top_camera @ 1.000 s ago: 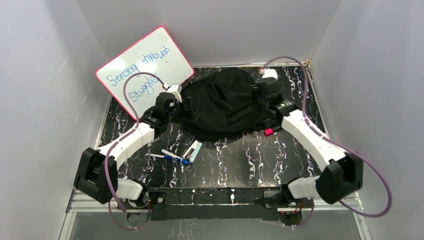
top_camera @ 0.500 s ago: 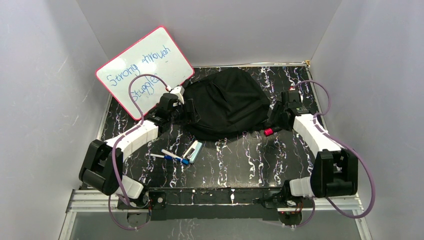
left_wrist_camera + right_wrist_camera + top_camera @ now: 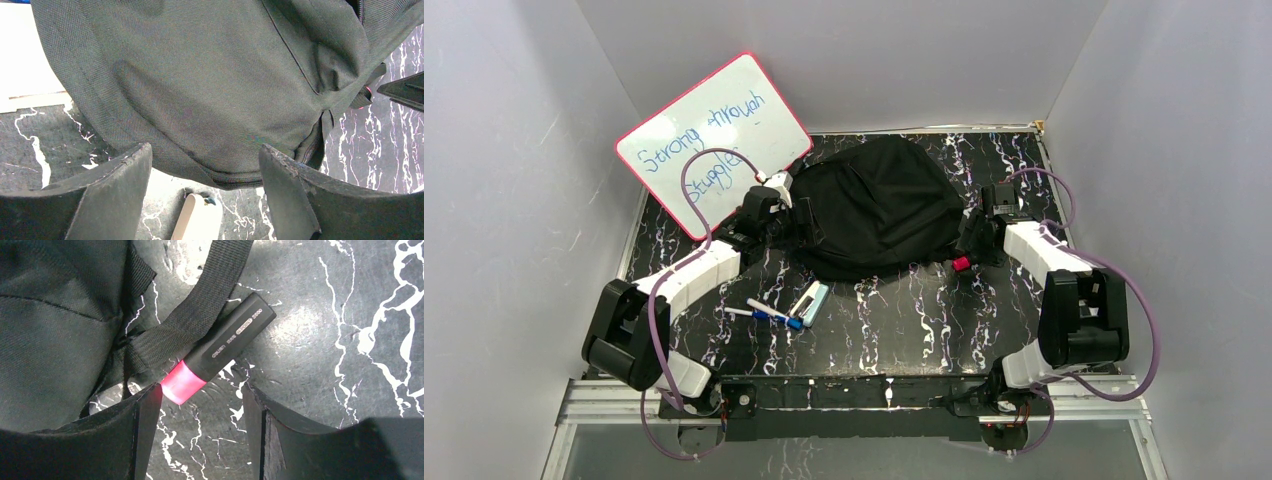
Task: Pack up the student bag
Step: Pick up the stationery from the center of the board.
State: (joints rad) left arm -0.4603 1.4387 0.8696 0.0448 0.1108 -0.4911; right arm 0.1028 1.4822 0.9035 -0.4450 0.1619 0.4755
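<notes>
The robot's right gripper should next move down, open, onto the marker's black body beside the pink cap (image 3: 220,352) and then close, as the pink-capped marker is outside the bag, below that gripper.
The student bag (image 3: 874,210), a big black soft backpack, lies at the middle back of the table. My left gripper (image 3: 776,218) is at its left edge. In the left wrist view the bag (image 3: 200,80) fills the top and its zipped seam runs just past my open left gripper (image 3: 204,150). My right gripper (image 3: 974,240) is at the bag's right side, open over bare table. In the right wrist view my right gripper (image 3: 201,390) holds nothing. A black marker with a pink cap (image 3: 220,352) lies just beyond it, against a black strap (image 3: 200,315).
A pink-framed whiteboard (image 3: 714,140) leans at the back left, close behind my left arm. Pens (image 3: 764,312) and a pale eraser-like piece (image 3: 810,302) lie on the marbled table (image 3: 904,320) in front of the bag. The pink-capped marker (image 3: 961,263) sits by the bag's right corner.
My right arm drew back from the bag's far right side, down toward the pink-capped marker, and its jaws widened. The left arm pulled back slightly, then held still.
</notes>
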